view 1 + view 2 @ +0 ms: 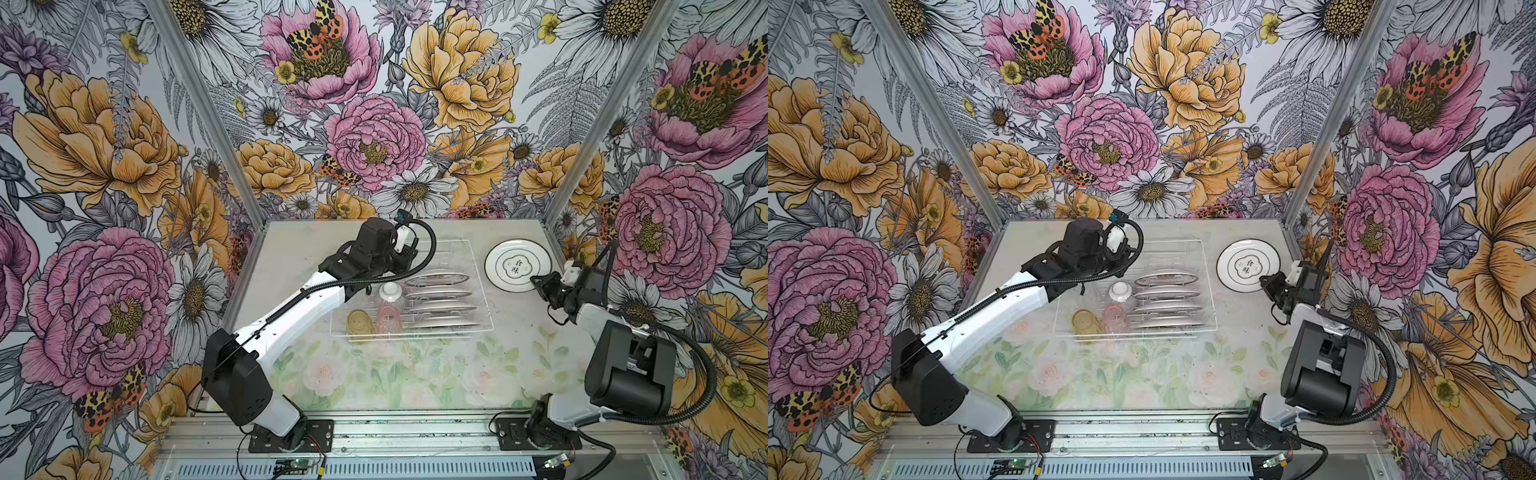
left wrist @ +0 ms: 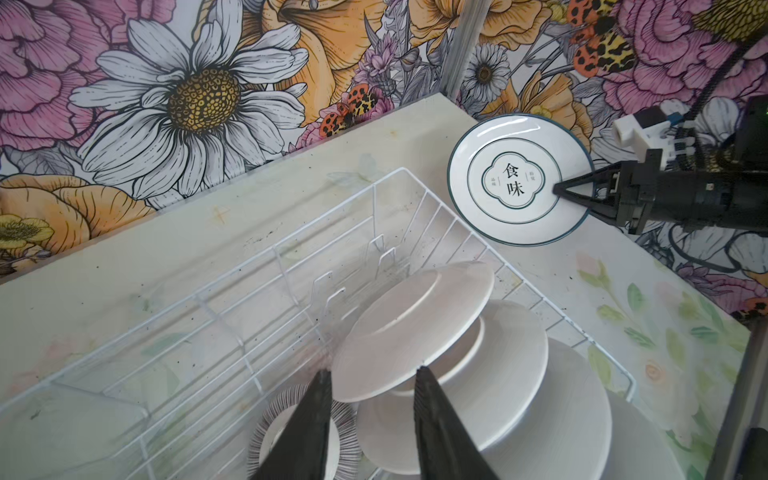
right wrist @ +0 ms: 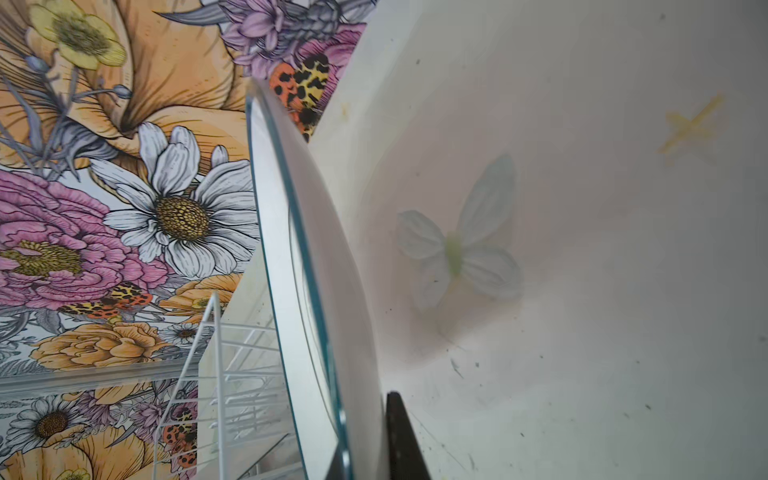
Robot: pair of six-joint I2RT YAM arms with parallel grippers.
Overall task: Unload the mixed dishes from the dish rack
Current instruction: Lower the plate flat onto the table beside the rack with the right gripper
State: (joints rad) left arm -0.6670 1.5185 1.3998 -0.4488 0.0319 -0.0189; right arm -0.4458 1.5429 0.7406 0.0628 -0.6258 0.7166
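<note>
The bare tabletop beside the rack is below my right gripper and clear of dishes, so the gripper will lower the printed plate (image 1: 513,264) onto it and release the plate's rim.
The white wire dish rack (image 1: 482,291) (image 1: 1209,286) (image 2: 274,249) (image 3: 216,332) stands mid-table. Several white plates (image 1: 438,294) (image 1: 1167,294) stand on edge in its slots. An upturned striped bowl (image 1: 390,291) (image 2: 266,419), a pink tumbler (image 1: 389,318) and a yellow tumbler (image 1: 360,326) sit beside them. My left gripper (image 2: 371,372) is open above the rack, and the farthest plate's (image 2: 415,324) rim shows between its fingers. My right gripper (image 1: 536,280) (image 2: 557,189) (image 3: 365,428) is shut on the rim of a printed plate (image 1: 513,264) (image 1: 1246,264) (image 2: 511,183) (image 3: 299,249), flat and low over the table, right of the rack.
The floral table (image 1: 395,374) ends at flowered walls behind and on both sides, with metal corner posts (image 1: 569,166). The left arm (image 1: 316,299) stretches over the rack's left part. The right arm's bulky joint (image 1: 627,365) stands at the table's right front.
</note>
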